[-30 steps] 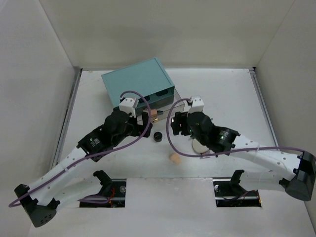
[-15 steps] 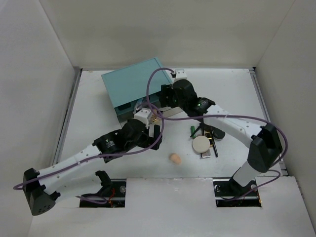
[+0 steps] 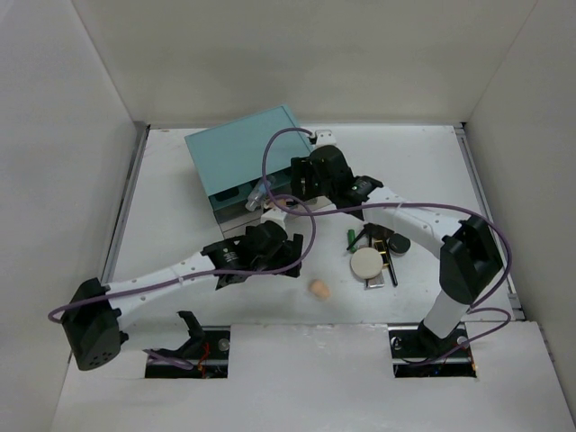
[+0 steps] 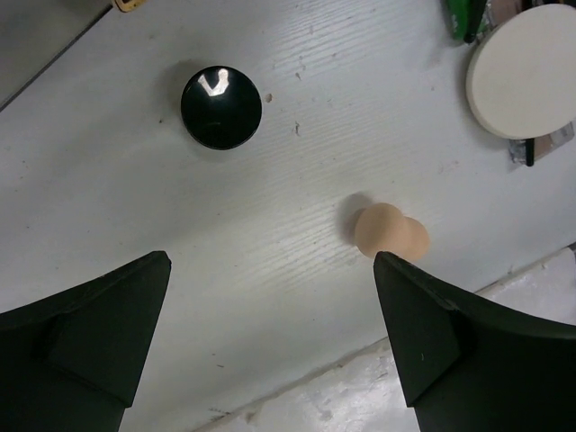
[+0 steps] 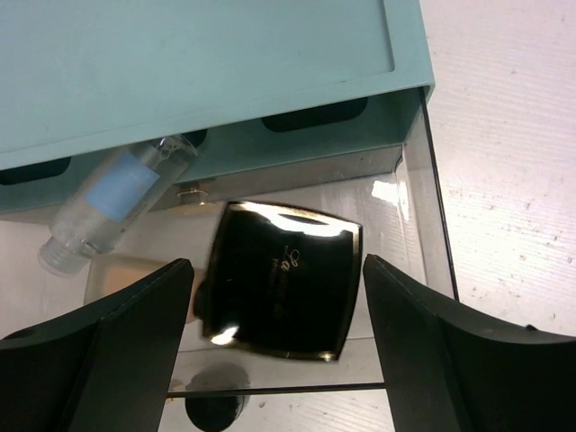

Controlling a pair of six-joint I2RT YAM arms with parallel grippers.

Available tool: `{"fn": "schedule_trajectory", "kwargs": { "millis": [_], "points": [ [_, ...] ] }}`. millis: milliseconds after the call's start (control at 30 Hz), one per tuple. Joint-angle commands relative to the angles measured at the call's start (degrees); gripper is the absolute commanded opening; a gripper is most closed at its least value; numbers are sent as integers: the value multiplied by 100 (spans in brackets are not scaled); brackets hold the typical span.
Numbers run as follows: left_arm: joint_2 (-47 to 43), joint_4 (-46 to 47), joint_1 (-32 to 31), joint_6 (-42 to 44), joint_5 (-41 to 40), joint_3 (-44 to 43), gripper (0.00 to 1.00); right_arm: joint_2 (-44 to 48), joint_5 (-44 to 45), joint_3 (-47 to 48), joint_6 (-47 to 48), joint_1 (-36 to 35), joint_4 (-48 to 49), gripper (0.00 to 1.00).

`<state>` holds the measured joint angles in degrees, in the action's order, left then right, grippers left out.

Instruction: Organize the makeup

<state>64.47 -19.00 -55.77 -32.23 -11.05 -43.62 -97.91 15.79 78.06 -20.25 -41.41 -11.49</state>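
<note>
The black round compact is on empty table ahead of my left gripper's open fingers, so next I will lower that gripper and move it outward to straddle the compact.
My right gripper [image 5: 277, 265] is open over the clear drawer [image 5: 423, 225] pulled out of the teal box [image 5: 198, 63]. A black square compact [image 5: 282, 279] lies tilted in the drawer between its fingers. A clear bottle [image 5: 117, 202] and a tan cylinder [image 5: 135, 279] lie beside the compact. My left gripper [image 4: 272, 265] hangs open over bare table, with a peach sponge [image 4: 389, 231] just off its right finger and a black round compact [image 4: 221, 107] further ahead. The cream puff [image 3: 366, 264] rests on a small pile with thin black pencils [image 3: 389, 263].
The teal box [image 3: 247, 162] stands at the back left, its drawer facing the arms. Another black round compact [image 3: 399, 243] and a green item [image 3: 353, 241] lie by the puff. The table's front edge [image 4: 432, 360] is close under the left gripper. White walls enclose three sides.
The right arm swung from mid-table up to the drawer and its jaws have widened around the square compact. The left gripper pulled back from the drawer toward the peach sponge.
</note>
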Motion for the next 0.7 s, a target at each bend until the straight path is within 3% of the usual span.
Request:
{"fn": "schedule_trajectory", "kwargs": {
  "millis": [0,233,433,667],
  "points": [
    [276,318,18,-135,-117,-24,100,158,108,157,83,6,235,85],
    [944,345,71,-99,-556,-252,100,447,91,130,100,23,226,89],
    [1559,783,158,-73,-978,-340,97,1387,108,-247,144,93,270,96],
    [2754,1329,106,120,-1241,-718,86,2495,135,-959,48,313,278,100]
  ]
}}
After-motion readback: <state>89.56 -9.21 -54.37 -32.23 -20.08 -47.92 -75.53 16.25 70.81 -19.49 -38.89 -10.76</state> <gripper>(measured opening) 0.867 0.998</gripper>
